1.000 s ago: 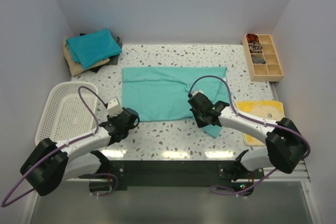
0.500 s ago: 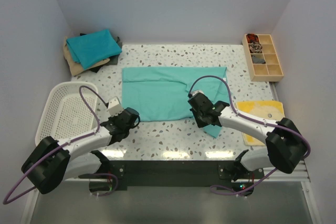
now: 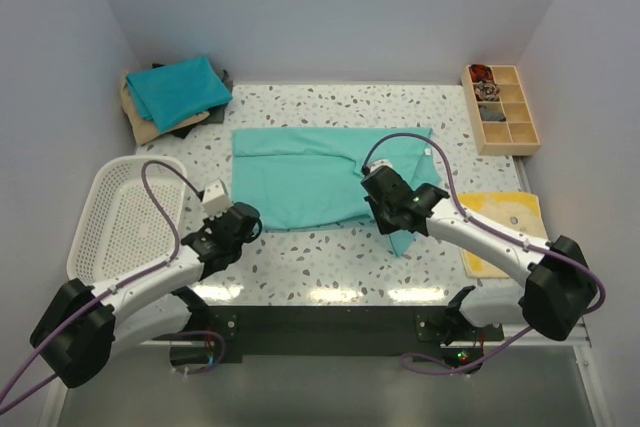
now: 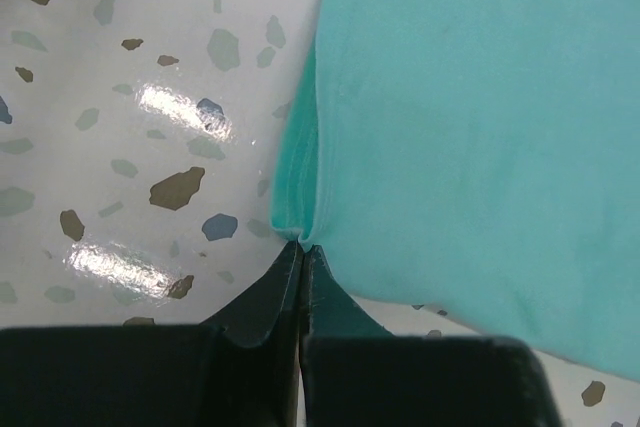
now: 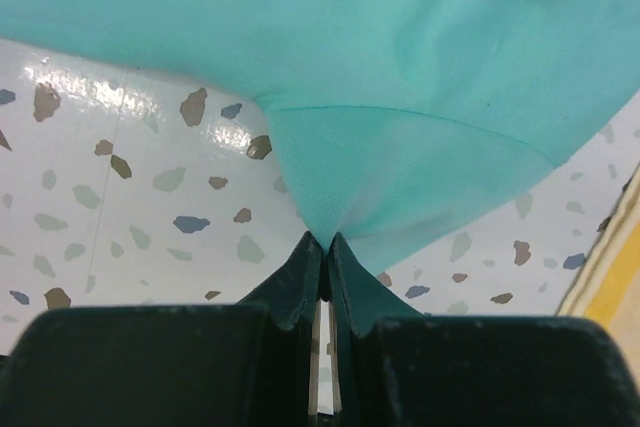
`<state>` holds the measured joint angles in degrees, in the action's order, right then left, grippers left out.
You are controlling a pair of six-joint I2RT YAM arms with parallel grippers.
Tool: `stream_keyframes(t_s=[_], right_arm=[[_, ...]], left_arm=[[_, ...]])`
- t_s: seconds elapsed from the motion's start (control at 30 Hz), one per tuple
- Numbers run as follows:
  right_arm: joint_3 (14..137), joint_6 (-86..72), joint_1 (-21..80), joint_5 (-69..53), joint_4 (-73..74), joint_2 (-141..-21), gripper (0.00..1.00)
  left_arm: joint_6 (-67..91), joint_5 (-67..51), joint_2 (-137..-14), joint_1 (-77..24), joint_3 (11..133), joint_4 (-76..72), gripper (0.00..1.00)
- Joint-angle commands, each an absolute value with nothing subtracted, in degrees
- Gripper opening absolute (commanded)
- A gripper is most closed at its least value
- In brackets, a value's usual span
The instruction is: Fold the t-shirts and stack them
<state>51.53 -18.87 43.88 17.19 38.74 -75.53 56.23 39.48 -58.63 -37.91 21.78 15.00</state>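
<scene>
The t-shirt's near edge is unfolded, so my right gripper will carry it outward and let it go over the folded-in flap, which is outward of the gripper.
A light sea-green t-shirt lies spread across the middle of the speckled table, part-folded. My left gripper is shut on its near left corner; in the left wrist view the cloth edge sits pinched between the jaws. My right gripper is shut on the near right edge, lifted off the table; the right wrist view shows the cloth drawn up into a peak. A deeper teal-blue folded shirt tops a stack on tan and dark ones at the back left.
A white mesh basket stands at the left edge. A wooden compartment box sits at the back right. A yellow and tan sheet lies at the right, beside the right arm.
My right gripper has risen with the near right edge, pulling the cloth up. My left gripper has shifted only slightly.
</scene>
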Motion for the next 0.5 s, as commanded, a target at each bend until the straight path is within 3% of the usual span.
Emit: stream_keyframes(t_s=[0.0,0.47], right_arm=[[55.9,-17.6,44.1,20.6,43.0,-73.4,0.0],[59.0,-14.9,43.5,22.6,46.8,-78.1,0.0]], left_arm=[[54.1,42.1,-55.6,-37.2,24.8,16.7,0.0],[46.3,36.0,-54.9,-27.7,26.2,13.1,0.0]])
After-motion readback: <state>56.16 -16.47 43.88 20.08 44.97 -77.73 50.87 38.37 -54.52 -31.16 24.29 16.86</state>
